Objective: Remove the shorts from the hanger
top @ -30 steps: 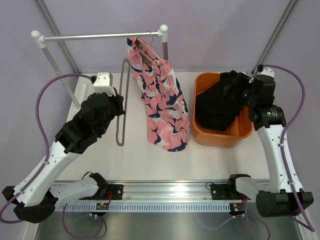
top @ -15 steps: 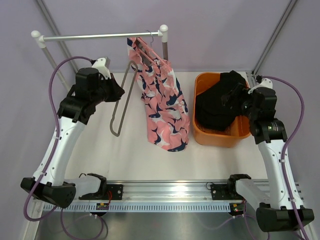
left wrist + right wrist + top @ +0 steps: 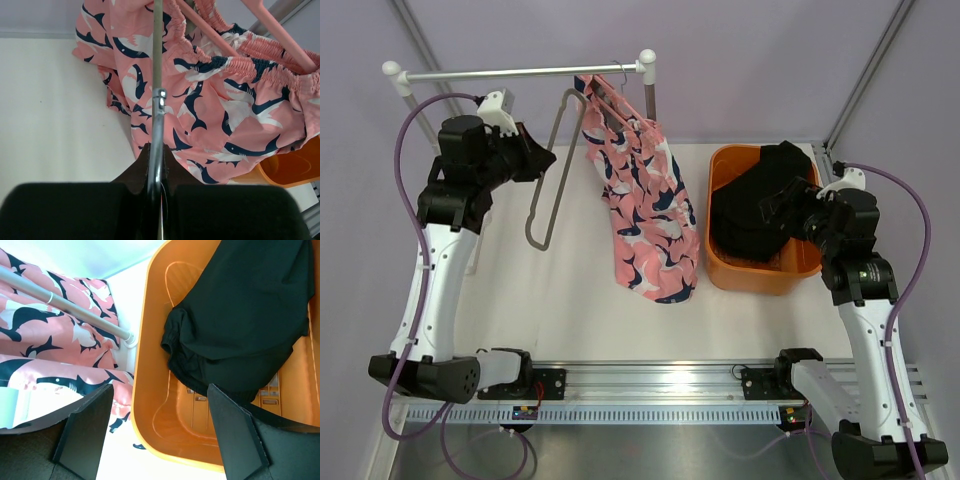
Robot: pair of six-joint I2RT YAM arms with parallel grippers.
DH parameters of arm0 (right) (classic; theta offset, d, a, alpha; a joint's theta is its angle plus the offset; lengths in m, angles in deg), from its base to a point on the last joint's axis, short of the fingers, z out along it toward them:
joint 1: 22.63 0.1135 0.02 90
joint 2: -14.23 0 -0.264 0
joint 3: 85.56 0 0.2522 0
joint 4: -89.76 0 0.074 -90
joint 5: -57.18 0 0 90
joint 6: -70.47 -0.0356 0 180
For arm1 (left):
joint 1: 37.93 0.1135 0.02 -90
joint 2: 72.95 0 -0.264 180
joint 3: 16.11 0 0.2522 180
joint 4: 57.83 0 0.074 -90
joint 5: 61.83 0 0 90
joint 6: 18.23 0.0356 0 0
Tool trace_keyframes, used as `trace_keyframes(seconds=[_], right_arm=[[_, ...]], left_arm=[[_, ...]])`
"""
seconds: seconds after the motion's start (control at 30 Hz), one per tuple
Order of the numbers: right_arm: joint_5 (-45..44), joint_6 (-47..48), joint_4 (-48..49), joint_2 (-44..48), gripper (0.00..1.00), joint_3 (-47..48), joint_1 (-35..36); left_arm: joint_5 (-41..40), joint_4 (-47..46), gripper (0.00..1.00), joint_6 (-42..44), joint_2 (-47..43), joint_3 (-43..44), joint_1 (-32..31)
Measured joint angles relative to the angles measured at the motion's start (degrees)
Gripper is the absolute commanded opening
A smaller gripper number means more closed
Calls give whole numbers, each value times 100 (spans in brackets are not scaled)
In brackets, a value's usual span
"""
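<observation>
A rail stretch [image 3: 504, 74] clear of the pink shorts [image 3: 645, 215] lies outward, so the left gripper will next carry the grey hanger outward, hook it there and let it go.
Pink shark-print shorts [image 3: 645, 215] hang from a pink hanger [image 3: 605, 105] on the rail [image 3: 510, 72]. They also show in the left wrist view [image 3: 220, 100], with the pink hanger [image 3: 280, 35] above them. My left gripper [image 3: 535, 160] is shut on a bare grey metal hanger [image 3: 528, 230] and holds it in the air, left of the pink shorts and just below the rail. In the left wrist view the hanger's bar [image 3: 157, 120] runs between my jaws [image 3: 156, 165]. My right gripper [image 3: 790, 205] is open and empty over black shorts [image 3: 760, 205] that lie in the orange basket [image 3: 760, 278].
The rail's right post [image 3: 648, 95] stands behind the pink shorts, its left post [image 3: 410, 110] behind my left arm. In the right wrist view the basket's rim [image 3: 145, 390] and black shorts [image 3: 240, 330] lie under my open gripper [image 3: 160, 435].
My left arm has carried the grey hanger back toward the rail. My right gripper has moved a little toward the basket's front side.
</observation>
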State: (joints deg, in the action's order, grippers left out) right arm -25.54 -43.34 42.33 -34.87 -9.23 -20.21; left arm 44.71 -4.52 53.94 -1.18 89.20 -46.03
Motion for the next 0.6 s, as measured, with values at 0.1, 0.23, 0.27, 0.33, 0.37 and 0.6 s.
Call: trace_keyframes(seconds=[0.1,0.23,0.27,0.33,0.37,0.6], right_arm=[[57,0,2,85,84,-4,0],[149,2,4,240,85,-57,0],[168,2,7,264,84,-74,0],[221,2,13,310,84,-125,0],[251,0,26,326,84,-155,0],[446,-4,197,330,84,-363,0]], left_arm=[[243,-149,0,0,76,31,140],[461,-310,0,17,149,74,240],[518,-345,0,33,155,79,258],[623,-398,0,98,153,85,273],[662,-433,0,131,153,90,286],[933,-671,0,396,151,96,442]])
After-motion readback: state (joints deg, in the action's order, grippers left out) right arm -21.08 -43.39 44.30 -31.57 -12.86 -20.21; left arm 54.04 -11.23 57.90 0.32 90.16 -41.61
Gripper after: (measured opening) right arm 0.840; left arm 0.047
